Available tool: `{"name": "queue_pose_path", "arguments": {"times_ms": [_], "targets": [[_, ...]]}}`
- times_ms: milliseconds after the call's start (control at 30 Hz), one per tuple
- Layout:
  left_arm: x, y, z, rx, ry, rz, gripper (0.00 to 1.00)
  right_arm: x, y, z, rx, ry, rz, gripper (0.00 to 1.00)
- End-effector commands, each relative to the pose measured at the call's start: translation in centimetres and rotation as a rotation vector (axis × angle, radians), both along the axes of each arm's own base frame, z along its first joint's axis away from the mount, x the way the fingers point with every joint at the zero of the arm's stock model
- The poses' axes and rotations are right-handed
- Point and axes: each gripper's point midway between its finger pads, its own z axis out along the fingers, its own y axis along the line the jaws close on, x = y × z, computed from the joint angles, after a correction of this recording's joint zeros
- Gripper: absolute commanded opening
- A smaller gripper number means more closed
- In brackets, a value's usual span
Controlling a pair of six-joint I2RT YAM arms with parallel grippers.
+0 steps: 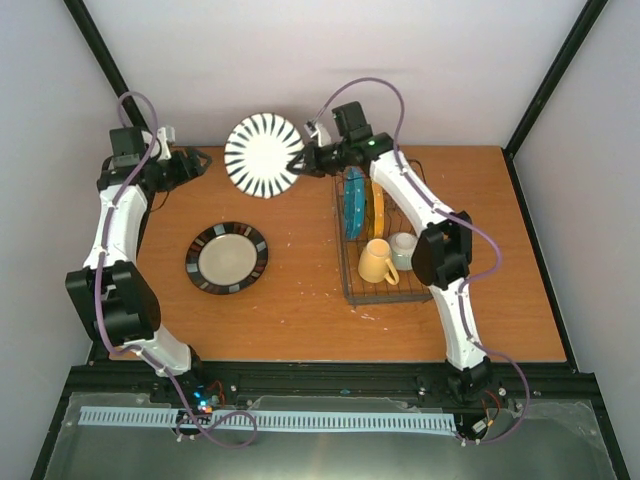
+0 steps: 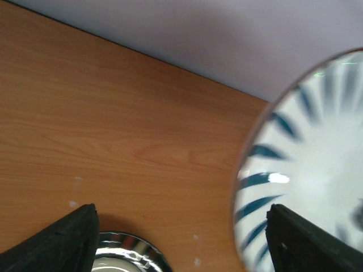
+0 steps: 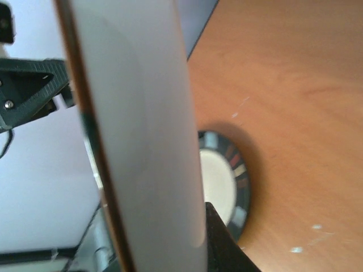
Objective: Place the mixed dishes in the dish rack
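Observation:
The robot needs to swing its right gripper past the orange plate and down to release next, because the free rack space lies below, to the right in the top view.
My right gripper [image 1: 303, 160] is shut on the right rim of the blue-and-white striped plate [image 1: 262, 155], held up tilted over the back of the table, its face towards the top camera. In the right wrist view that plate [image 3: 136, 130] fills the left half, edge on, with one black finger [image 3: 224, 243] against it. My left gripper [image 1: 203, 160] stands open to the plate's left, apart from it; in its own view its jaws [image 2: 182, 238] are wide and empty, with the striped plate [image 2: 306, 170] to their right. The dark-rimmed beige plate [image 1: 227, 257] lies flat on the table. The dish rack [image 1: 385, 298] stands at the right.
In the rack stand a teal plate [image 1: 353, 203] and an orange plate [image 1: 377, 208], with a yellow mug [image 1: 376, 262] and a small pale bowl [image 1: 403, 246] in front of them. The right arm reaches over the rack. Walls close the back and sides.

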Motion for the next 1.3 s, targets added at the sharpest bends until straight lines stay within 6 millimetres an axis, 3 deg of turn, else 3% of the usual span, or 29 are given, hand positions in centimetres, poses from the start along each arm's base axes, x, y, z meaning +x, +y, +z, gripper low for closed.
{"name": "queue_pose_path", "arguments": {"times_ms": [0, 100, 267, 367, 467, 633, 867, 1267], "targets": [[0.8, 5.5, 2.1, 0.255, -0.030, 0.239, 0.82, 2.2, -5.6, 12.1, -0.031, -0.375, -0.236, 0.03], [0.6, 8.8, 3.2, 0.406, -0.020, 0.370, 0.82, 3.4, -10.2, 13.7, -0.210, -0.489, -0.446, 0.03], [0.7, 11.0, 3.5, 0.523, -0.025, 0.440, 0.82, 2.9, -20.0, 16.8, -0.407, -0.635, -0.858, 0.03], [1.1, 11.2, 2.9, 0.528, -0.017, 0.443, 0.82, 1.4, -26.1, 16.3, -0.491, -0.620, -1.060, 0.03], [1.6, 11.2, 2.3, 0.518, -0.011, 0.433, 0.81, 0.3, -29.7, 14.4, -0.662, -0.580, -1.118, 0.03], [2.4, 11.0, 1.5, 0.513, 0.003, 0.415, 0.79, -1.0, -31.1, 8.9, -0.885, -0.458, -1.023, 0.03], [2.1, 11.0, 1.1, 0.511, 0.019, 0.412, 0.77, -2.0, -30.0, 1.9, -0.948, -0.303, -0.893, 0.03], [0.4, 11.1, 0.3, 0.524, 0.048, 0.430, 0.77, -3.5, -29.6, -4.9, -1.006, -0.182, -0.772, 0.03]]}}
